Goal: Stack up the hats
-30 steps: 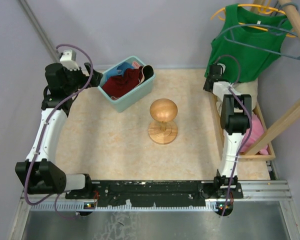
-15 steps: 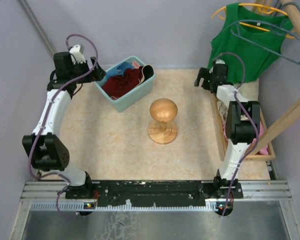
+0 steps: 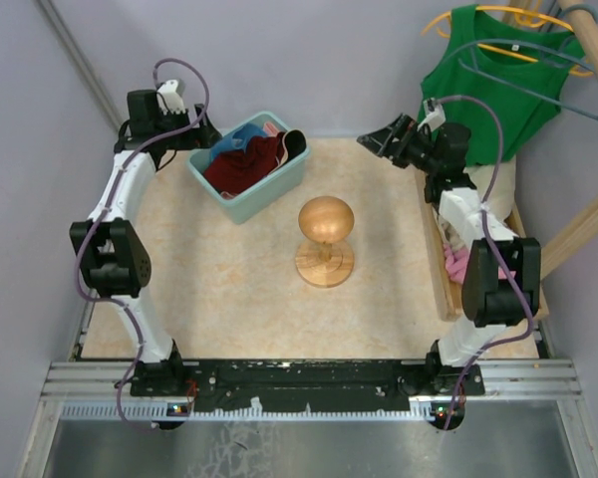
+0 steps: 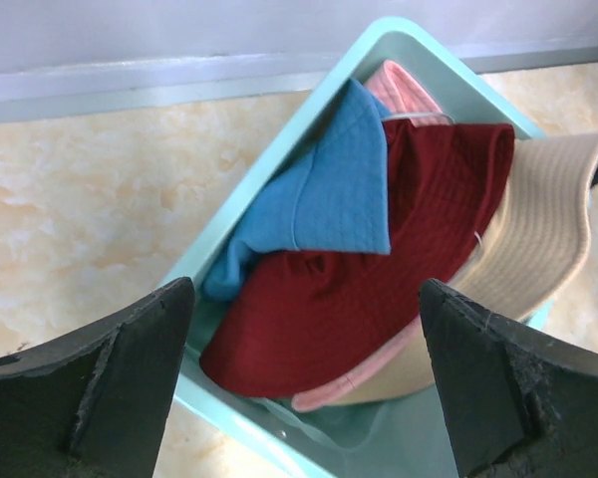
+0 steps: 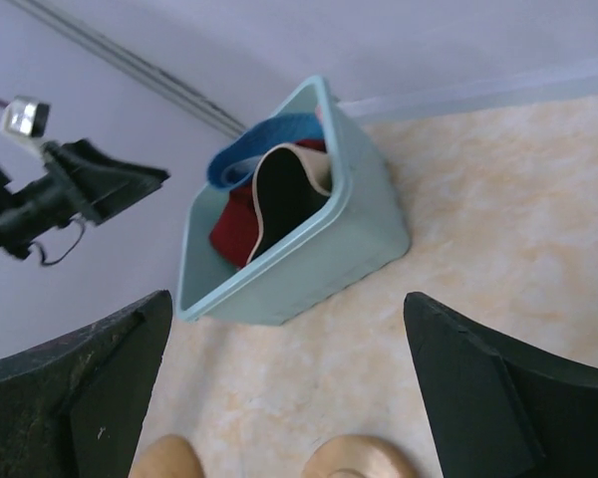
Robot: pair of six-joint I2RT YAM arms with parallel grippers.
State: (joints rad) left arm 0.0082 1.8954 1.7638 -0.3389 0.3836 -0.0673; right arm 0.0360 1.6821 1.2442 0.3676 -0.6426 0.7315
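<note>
Next, my left gripper moves down toward the right in the top view onto the blue hat's edge. That edge lies below the gripper, exposed over the dark red hat [image 3: 244,167].
The hats lie heaped in a teal basket [image 3: 279,187] at the back left. A dark red hat [image 3: 244,167] [image 4: 359,289] is on top, with a blue hat [image 3: 241,137] [image 4: 329,194] draped over its far side. A beige hat [image 3: 292,144] [image 4: 538,239] hangs over the right rim, and a pink hat [image 4: 404,85] peeks out underneath. My left gripper [image 3: 201,134] [image 4: 304,289] hovers open over the basket's left end, holding nothing. My right gripper [image 3: 377,139] [image 5: 287,296] is open and empty at the back right, facing the basket [image 5: 309,259] from well apart.
A round wooden hat stand [image 3: 326,221] [image 5: 354,460] stands mid-table on a disc base. A green tank top [image 3: 488,85] hangs on a hanger at the back right. A wooden crate [image 3: 441,269] with pink cloth sits along the right edge, beside slanted wooden poles [image 3: 578,234].
The right gripper has opened and swung left, out from the tank top toward the table's middle. The left arm has reached back and brought its open gripper over the basket.
</note>
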